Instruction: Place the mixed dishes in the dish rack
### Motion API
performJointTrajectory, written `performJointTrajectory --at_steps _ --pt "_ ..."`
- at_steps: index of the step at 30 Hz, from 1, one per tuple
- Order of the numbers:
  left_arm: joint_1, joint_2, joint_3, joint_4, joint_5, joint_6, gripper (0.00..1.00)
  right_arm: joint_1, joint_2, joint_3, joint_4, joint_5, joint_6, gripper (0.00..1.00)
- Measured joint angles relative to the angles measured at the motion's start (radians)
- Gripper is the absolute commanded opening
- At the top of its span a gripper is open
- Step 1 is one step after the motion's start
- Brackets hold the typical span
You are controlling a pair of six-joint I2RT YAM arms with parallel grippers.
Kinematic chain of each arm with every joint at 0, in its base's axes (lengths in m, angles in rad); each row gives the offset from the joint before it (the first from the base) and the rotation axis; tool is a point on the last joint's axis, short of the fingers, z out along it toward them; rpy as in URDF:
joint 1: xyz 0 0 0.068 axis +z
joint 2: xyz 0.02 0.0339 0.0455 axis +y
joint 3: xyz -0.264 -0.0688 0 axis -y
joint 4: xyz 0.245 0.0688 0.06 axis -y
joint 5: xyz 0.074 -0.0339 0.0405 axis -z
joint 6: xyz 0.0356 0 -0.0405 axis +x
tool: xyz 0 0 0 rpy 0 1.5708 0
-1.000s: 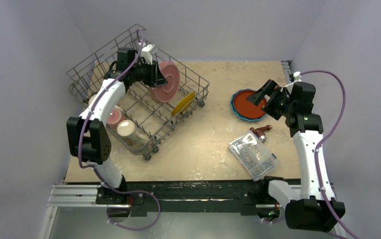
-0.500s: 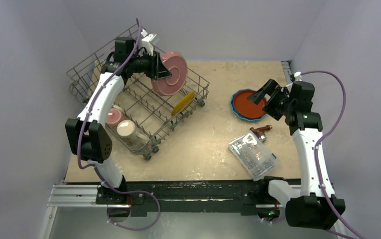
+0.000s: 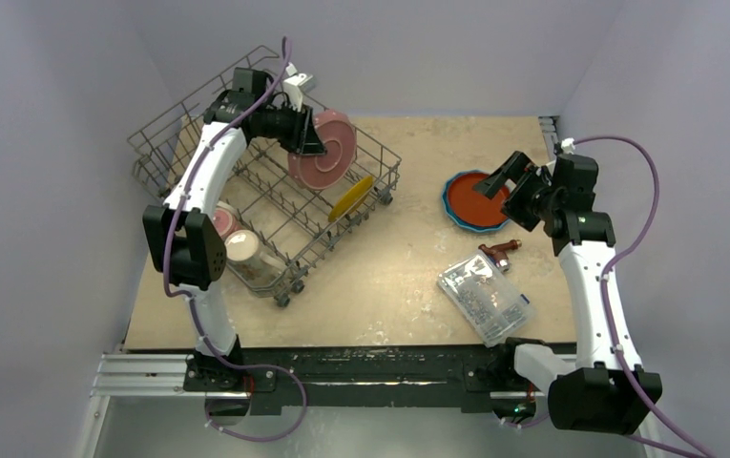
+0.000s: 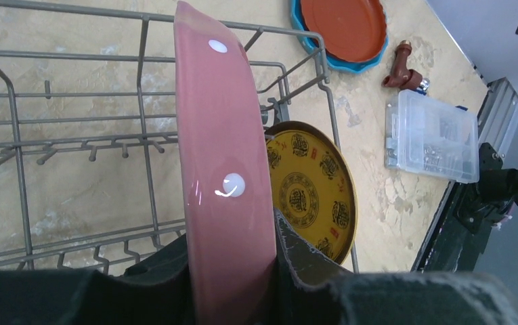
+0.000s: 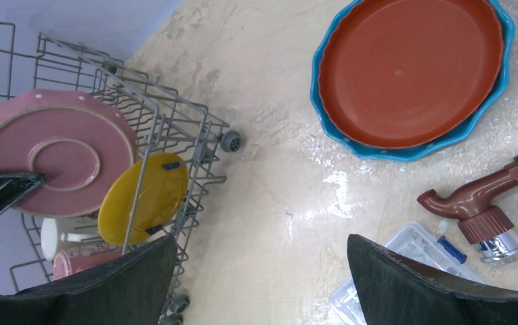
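Observation:
I need to lower the pink plate with my left gripper next, into the rack's empty wires beside the small yellow plate (image 3: 351, 197), and let go of it. The plate is still above the rack's bottom.
A pink plate with white dots (image 3: 324, 151) (image 4: 219, 169) hangs on edge over the dish rack (image 3: 198, 94) (image 4: 73, 56) (image 5: 231, 141), and my left gripper (image 3: 305, 143) (image 4: 232, 271) is shut on its rim. A small yellow plate (image 3: 351, 197) (image 4: 310, 189) (image 5: 144, 196) stands in the rack just beyond it. At the rack's near end lie a pink mug (image 3: 219, 222) and a cream mug (image 3: 244, 250). A red-orange plate (image 3: 480, 196) (image 5: 408, 71) rests on a blue plate (image 3: 451, 205) (image 5: 405, 152) on the table. Above them my right gripper (image 3: 499, 176) (image 5: 263, 240) stands open and holds nothing.
A clear plastic box of small metal parts (image 3: 485, 298) (image 4: 432, 135) (image 5: 412, 237) lies near the table's front right. A reddish-brown tap (image 3: 499, 253) (image 5: 479, 200) (image 4: 401, 71) sits between it and the stacked plates. Grey walls close in the table.
My left arm has lifted the pink plate and swung it a little to the right over the rack. The right arm has barely moved.

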Motion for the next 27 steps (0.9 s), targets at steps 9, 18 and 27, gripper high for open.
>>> performJointTrajectory --at_steps 9,18,27 --pt "0.002 0.0 -0.001 -0.026 -0.009 0.048 0.0 0.01 0.007 0.0 0.002 -0.001 0.005 0.99" --pt "0.0 -0.003 -0.043 0.022 -0.01 0.049 0.0 0.015 0.009 0.0 0.002 -0.001 0.006 0.99" --pt "-0.019 -0.017 -0.105 0.098 -0.056 0.02 0.0 0.015 0.009 0.0 0.002 -0.002 0.006 0.99"
